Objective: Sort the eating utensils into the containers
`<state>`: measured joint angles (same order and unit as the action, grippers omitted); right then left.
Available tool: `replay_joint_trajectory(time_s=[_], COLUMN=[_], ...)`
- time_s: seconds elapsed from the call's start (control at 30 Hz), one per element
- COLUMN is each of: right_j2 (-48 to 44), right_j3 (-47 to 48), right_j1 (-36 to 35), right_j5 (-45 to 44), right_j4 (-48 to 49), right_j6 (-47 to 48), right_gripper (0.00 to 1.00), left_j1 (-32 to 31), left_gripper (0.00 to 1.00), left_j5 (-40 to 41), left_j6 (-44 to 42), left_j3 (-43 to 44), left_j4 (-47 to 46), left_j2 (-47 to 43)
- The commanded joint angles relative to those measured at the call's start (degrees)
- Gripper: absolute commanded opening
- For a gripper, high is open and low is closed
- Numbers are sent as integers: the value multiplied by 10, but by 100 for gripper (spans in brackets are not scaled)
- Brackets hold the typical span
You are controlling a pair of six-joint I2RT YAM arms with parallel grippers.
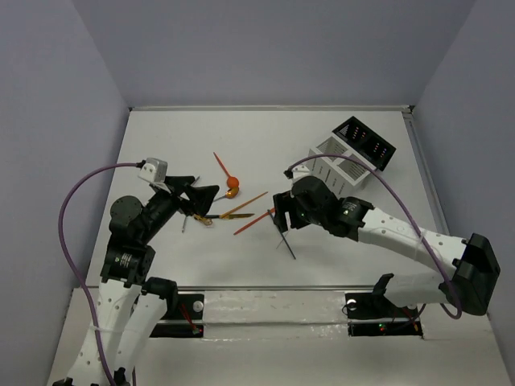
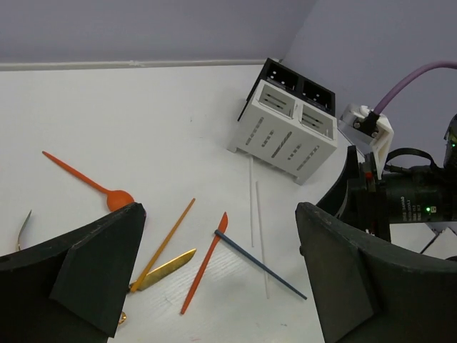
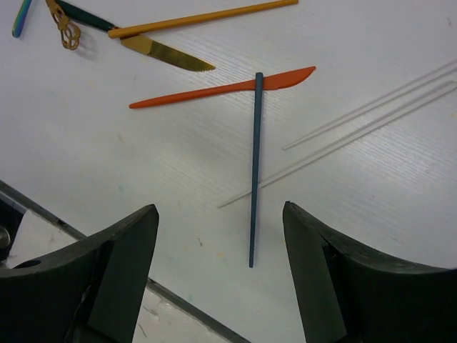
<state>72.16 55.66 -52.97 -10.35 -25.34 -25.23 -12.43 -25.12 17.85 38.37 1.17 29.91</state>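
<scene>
My right gripper will next go down toward the orange-red knife and onto the dark blue stick's body (image 3: 257,127) just short of where they cross, because the stick lies on top of the knife.
Utensils lie loose mid-table: an orange-red spoon (image 1: 225,170), an orange stick (image 1: 243,205), a gold knife (image 1: 216,215), an orange-red knife (image 1: 253,223) and a dark blue stick (image 1: 285,241) crossing its tip. The white slatted caddy (image 1: 338,165) joined to the black box (image 1: 366,141) stands at the back right. My left gripper (image 1: 197,197) is open and empty, over the left end of the pile; its view shows the orange-red knife (image 2: 206,261) and gold knife (image 2: 163,268) between the fingers. My right gripper (image 1: 282,213) is open and empty above the dark blue stick (image 3: 254,164).
Two thin white sticks (image 3: 371,118) lie beside the dark stick, reaching toward the caddy (image 2: 289,128). A small gold-handled piece (image 3: 68,32) lies at the pile's left end. The table's front edge (image 3: 71,229) runs well in front of the right fingers. Walls close in on three sides.
</scene>
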Motion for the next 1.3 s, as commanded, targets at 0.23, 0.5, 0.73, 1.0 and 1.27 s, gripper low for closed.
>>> replay_joint_trajectory(time_s=[0.23, 0.5, 0.73, 1.0, 1.27], right_j2=[73, 197, 281, 328, 372], right_j3=[58, 126, 183, 192, 190], right_j1=[-5, -5, -5, 17, 28], right_j5=[-45, -71, -85, -55, -31], right_j4=[0, -21, -45, -39, -22], right_j6=[21, 37, 33, 36, 36], right_gripper=[65, 52, 49, 45, 36], left_j1=[-3, -3, -3, -3, -8], left_gripper=[99, 99, 99, 99, 99], left_j5=[-31, -26, -26, -27, -28], left_j6=[-3, -2, -3, -4, -4], left_j3=[13, 13, 13, 12, 13], left_j4=[-31, -33, -32, -32, -32], left_j2=[-1, -10, -15, -19, -21])
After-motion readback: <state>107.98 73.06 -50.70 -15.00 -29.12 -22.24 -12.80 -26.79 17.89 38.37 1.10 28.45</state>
